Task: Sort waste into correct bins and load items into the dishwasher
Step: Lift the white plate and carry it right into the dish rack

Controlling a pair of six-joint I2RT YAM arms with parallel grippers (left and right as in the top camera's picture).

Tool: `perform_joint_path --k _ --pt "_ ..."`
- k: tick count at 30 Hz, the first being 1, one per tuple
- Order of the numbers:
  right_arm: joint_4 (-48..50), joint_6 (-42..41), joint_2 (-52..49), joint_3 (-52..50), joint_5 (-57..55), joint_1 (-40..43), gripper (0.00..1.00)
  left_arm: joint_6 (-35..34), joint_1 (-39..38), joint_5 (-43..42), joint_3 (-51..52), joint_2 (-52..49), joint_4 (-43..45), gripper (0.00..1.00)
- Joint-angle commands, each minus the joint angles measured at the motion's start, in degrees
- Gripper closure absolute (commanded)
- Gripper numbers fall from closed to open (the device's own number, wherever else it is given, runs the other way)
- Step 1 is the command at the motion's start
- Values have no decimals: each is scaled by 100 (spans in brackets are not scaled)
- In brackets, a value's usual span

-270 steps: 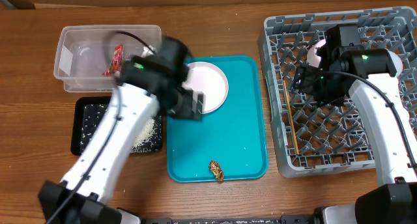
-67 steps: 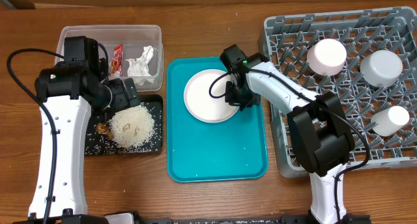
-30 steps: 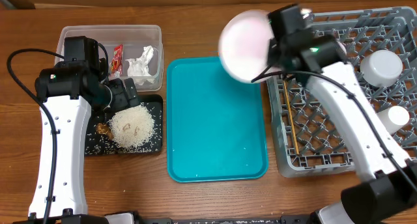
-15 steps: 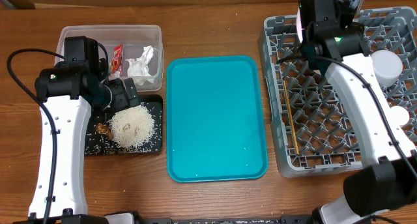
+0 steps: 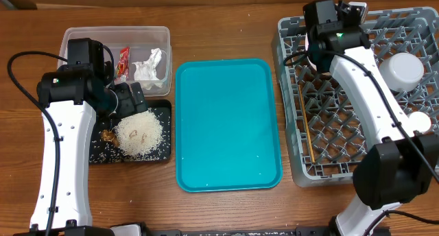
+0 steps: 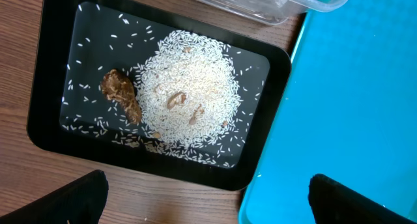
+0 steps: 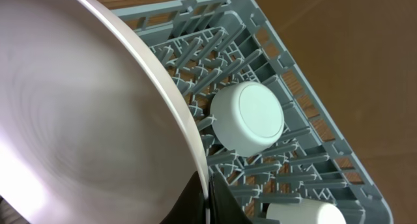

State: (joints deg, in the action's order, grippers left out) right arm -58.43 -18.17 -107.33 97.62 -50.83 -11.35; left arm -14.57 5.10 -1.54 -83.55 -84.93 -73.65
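I should turn my right gripper downward and lower the large white plate on its edge into the rack's far corner point(image 5: 304, 42).
My right gripper point(image 7: 208, 199) is shut on the rim of the large white plate point(image 7: 85, 113), which it holds on edge over the far left corner of the grey dishwasher rack point(image 5: 357, 136). An upturned bowl point(image 7: 247, 116) and a cup point(image 7: 306, 214) stand on the pegs beside it. Chopsticks point(image 5: 306, 126) lie in the rack's left side. My left gripper point(image 6: 208, 208) hangs open above the black tray point(image 6: 55, 51), which holds rice point(image 6: 189, 103) and a brown lump point(image 6: 120, 94). The clear tub point(image 5: 82, 47) holds the red wrapper point(image 5: 123, 61) and the napkin point(image 5: 151, 64).
The teal tray point(image 5: 226, 126) lies bare between the bins and the rack. The left arm point(image 5: 65, 147) runs along the table's left side, and the right arm point(image 5: 374, 99) stretches across the rack. A bowl point(image 5: 401, 70) and a cup point(image 5: 417, 121) sit at the rack's right.
My right gripper has carried the plate from above the teal tray's far right corner to the rack's far left corner and turned it on edge. The left arm has moved from above the teal tray to above the black tray.
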Motion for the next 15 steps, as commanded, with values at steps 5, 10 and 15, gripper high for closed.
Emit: perform_joint_path --k 5,10,15 --pt "-140 -162 20 96 1025 -24 96 85 11 -42 48 -13 22 0" --pt "-391 -291 20 96 2218 -24 96 85 11 -42 48 -13 22 0" --pt "-546 -291 59 98 2870 -24 83 85 11 -42 48 -13 22 0"
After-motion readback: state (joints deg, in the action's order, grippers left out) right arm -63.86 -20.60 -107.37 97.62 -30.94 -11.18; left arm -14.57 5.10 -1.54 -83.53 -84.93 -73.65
